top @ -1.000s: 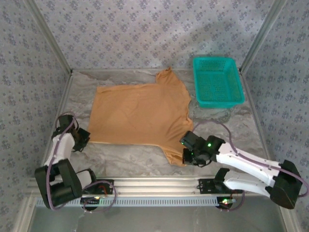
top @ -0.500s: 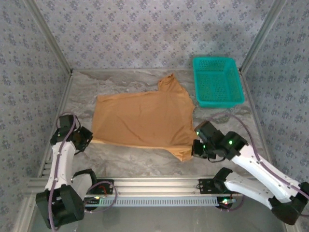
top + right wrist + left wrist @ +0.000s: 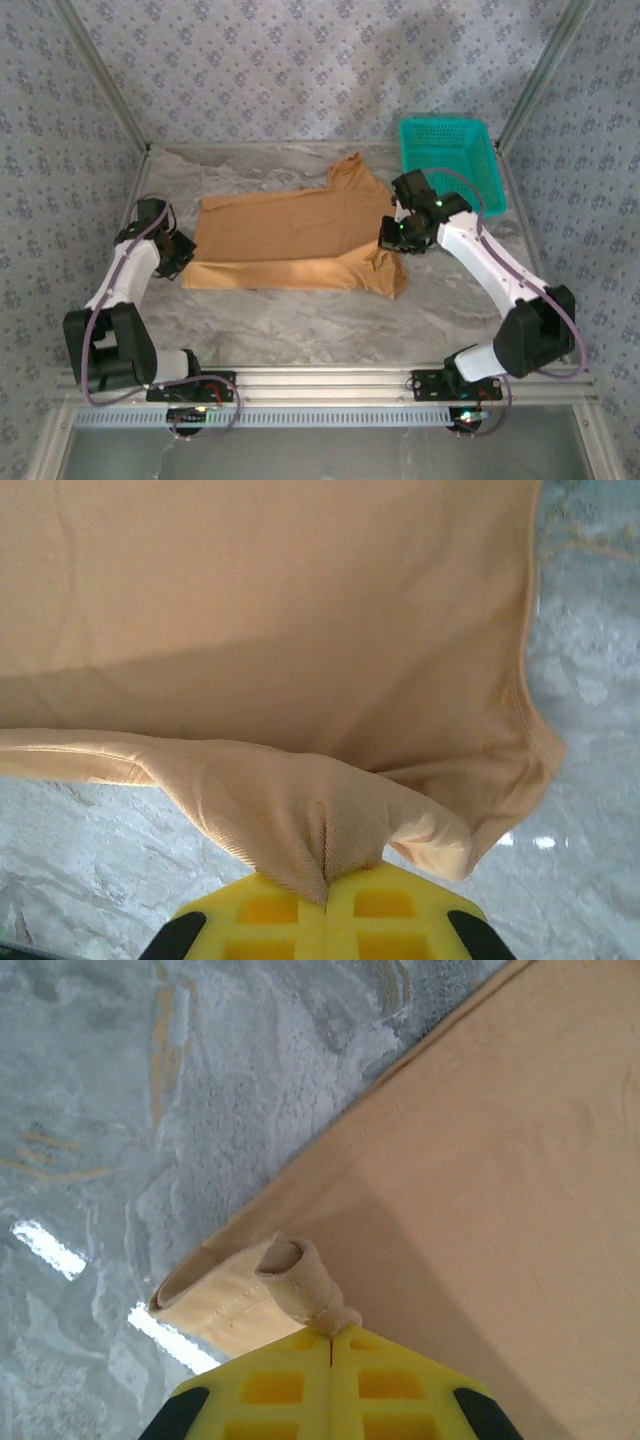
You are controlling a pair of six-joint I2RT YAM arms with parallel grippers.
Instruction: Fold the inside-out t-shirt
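Observation:
The robot's right gripper will next move the pinched heap of cloth, still held up beside the flat cloth [image 3: 372, 222] [image 3: 325, 705], outward and down onto that flat cloth, and then let go of the heap.
The inside-out t-shirt [image 3: 290, 235], tan-orange, lies across the middle of the marble table with its near half lifted and doubled over the far half. My left gripper [image 3: 182, 258] is shut on the shirt's left near corner; its yellow fingers [image 3: 330, 1360] pinch a rolled bit of hem [image 3: 300, 1285]. My right gripper [image 3: 388, 238] is shut on a bunch of cloth [image 3: 330, 825] at the shirt's right side, next to the hanging sleeve [image 3: 390, 278]. The far sleeve [image 3: 350, 172] points toward the back wall.
A teal basket [image 3: 455, 160] stands at the back right, just behind my right arm. Patterned walls with metal corner posts close in the table on three sides. Bare marble [image 3: 300, 320] stretches between the shirt and the front rail.
Both grippers have carried the shirt's near edge away from the front toward the back, folding it over itself. The right arm swung from the near right up beside the basket.

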